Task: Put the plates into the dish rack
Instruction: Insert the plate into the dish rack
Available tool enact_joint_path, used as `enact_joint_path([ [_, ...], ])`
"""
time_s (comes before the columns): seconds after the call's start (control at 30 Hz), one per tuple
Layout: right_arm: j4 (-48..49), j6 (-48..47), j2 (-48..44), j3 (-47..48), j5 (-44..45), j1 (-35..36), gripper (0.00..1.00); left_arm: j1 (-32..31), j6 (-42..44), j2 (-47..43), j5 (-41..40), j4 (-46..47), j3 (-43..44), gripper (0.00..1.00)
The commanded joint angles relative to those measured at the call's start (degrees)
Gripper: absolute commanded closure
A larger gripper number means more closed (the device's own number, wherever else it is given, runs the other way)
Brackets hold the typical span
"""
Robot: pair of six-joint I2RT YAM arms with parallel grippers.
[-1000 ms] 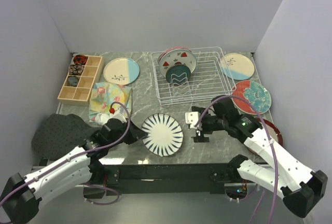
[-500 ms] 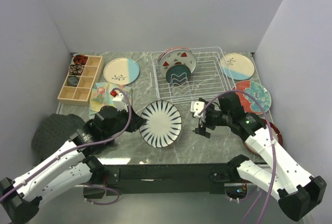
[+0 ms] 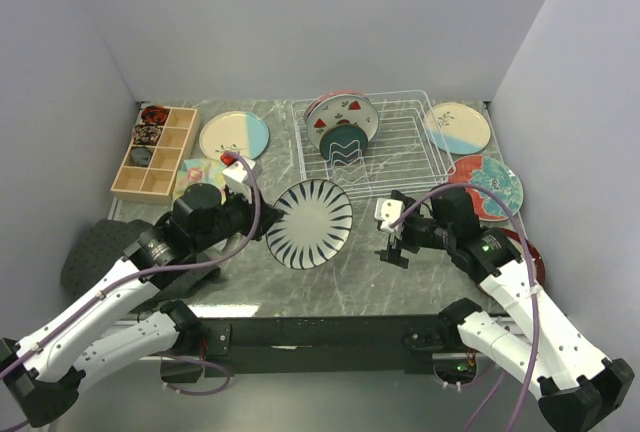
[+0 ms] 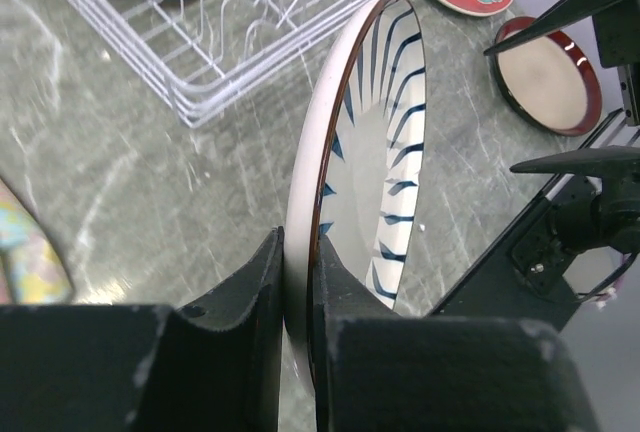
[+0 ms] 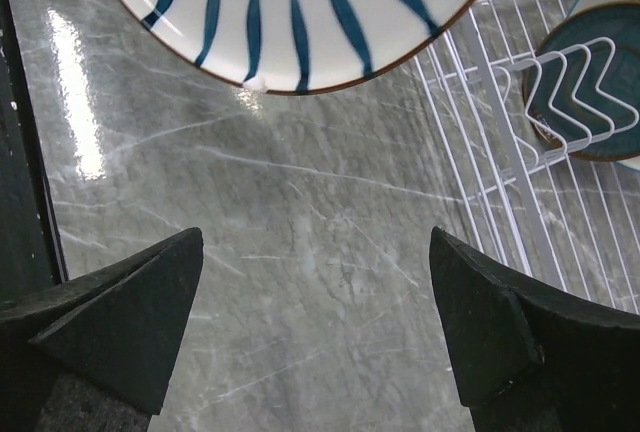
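My left gripper should next carry the striped plate [image 3: 310,223] outward, as the open rack slot lies outward, lower it into that slot before the dark teal plate and release.
My left gripper [image 3: 258,227] [image 4: 297,297] is shut on the rim of the navy-white striped plate [image 3: 310,223] [image 4: 385,167] and holds it tilted above the table, just in front of the white wire dish rack [image 3: 400,167] [image 4: 225,62]. The plate's edge also shows in the right wrist view [image 5: 290,12]. The rack holds a watermelon-print plate [image 3: 345,117], a pink plate behind it and a dark teal plate [image 3: 343,142] on edge. My right gripper [image 3: 393,248] [image 5: 315,327] is open and empty over bare marble to the right of the striped plate.
A cream-and-blue plate [image 3: 233,137] lies back left, another [image 3: 457,128] back right. A red floral plate [image 3: 490,187] and a red-rimmed plate [image 3: 528,257] lie at the right. A wooden compartmented box [image 3: 155,152], a floral cloth [image 3: 195,174] and a dark cloth [image 3: 100,252] sit at the left.
My left gripper has lifted the striped plate off the table and carried it back toward the rack, tilting it up. My right gripper has drifted slightly right and back, still open.
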Motion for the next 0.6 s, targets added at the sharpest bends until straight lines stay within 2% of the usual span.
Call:
enact_joint_path([
  [0.0,1.9,-0.5,-1.1,-0.8,1.0,-0.4,0.0,0.1,5.2,1.2,2.0,7.9,8.2,0.99],
  [0.33,2.7,-1.0,-2.7,-1.7,2.9,-0.3,0.0,1.4,13.6,10.6,2.2,7.1,19.9,0.99],
  [0.57,2.4,-1.6,-3.1,-2.0,3.2,-0.3,0.0,7.4,18.7,20.8,8.6,9.8,28.9,0.99],
])
